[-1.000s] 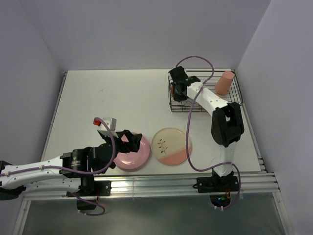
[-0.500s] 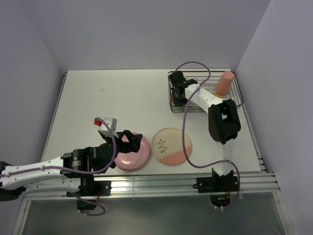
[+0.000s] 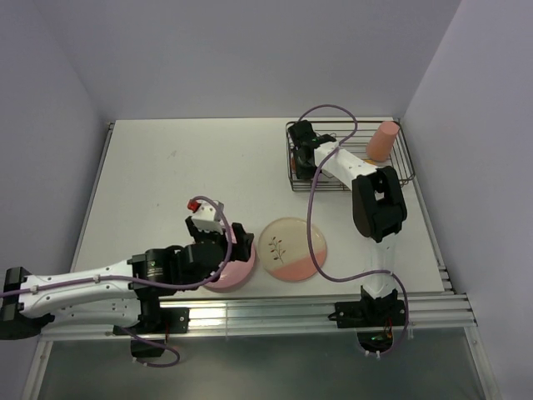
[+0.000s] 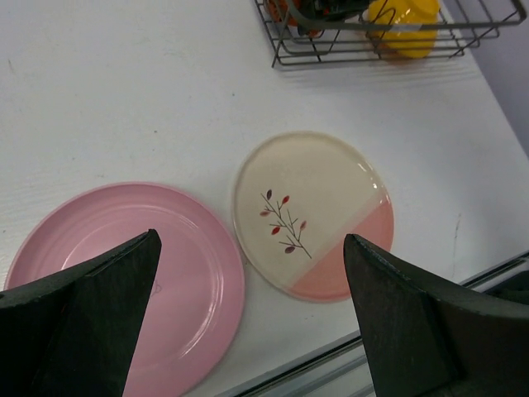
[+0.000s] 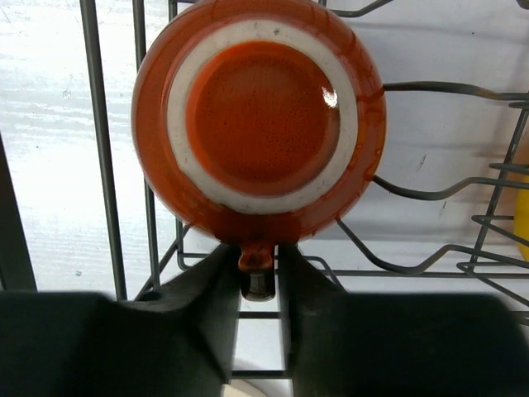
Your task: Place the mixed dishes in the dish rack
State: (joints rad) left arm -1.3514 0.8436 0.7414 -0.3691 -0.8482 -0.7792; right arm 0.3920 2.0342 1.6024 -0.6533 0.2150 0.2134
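My left gripper lowers its open fingers astride the pink plate's rim beside the cream plate and closes on that rim next, since it lies below the gripper.
The pink plate [image 3: 239, 271] and the cream plate with the leaf motif [image 3: 291, 248] lie flat side by side near the front edge. My left gripper [image 3: 231, 242] hovers over the pink plate, open and empty. In the left wrist view its fingers straddle the gap [image 4: 252, 322] between the pink plate [image 4: 124, 265] and the cream plate [image 4: 318, 207]. My right gripper [image 3: 301, 154] is inside the left end of the dish rack [image 3: 400, 171]. It is shut [image 5: 256, 266] on the handle of the red-orange cup [image 5: 256, 116], which shows its base. The pink tumbler [image 3: 382, 140] stands in the rack. The yellow bowl [image 4: 402, 18] is also in the rack.
The rack [image 4: 281, 51] sits at the back right of the white table, close to the right wall. An aluminium rail [image 3: 275, 312] runs along the table's front edge just past the plates. The right arm's cable [image 3: 315, 225] hangs over the cream plate.
My left gripper has moved right across the pink plate towards the cream plate. My right gripper has moved the cup a little further into the rack's left end.
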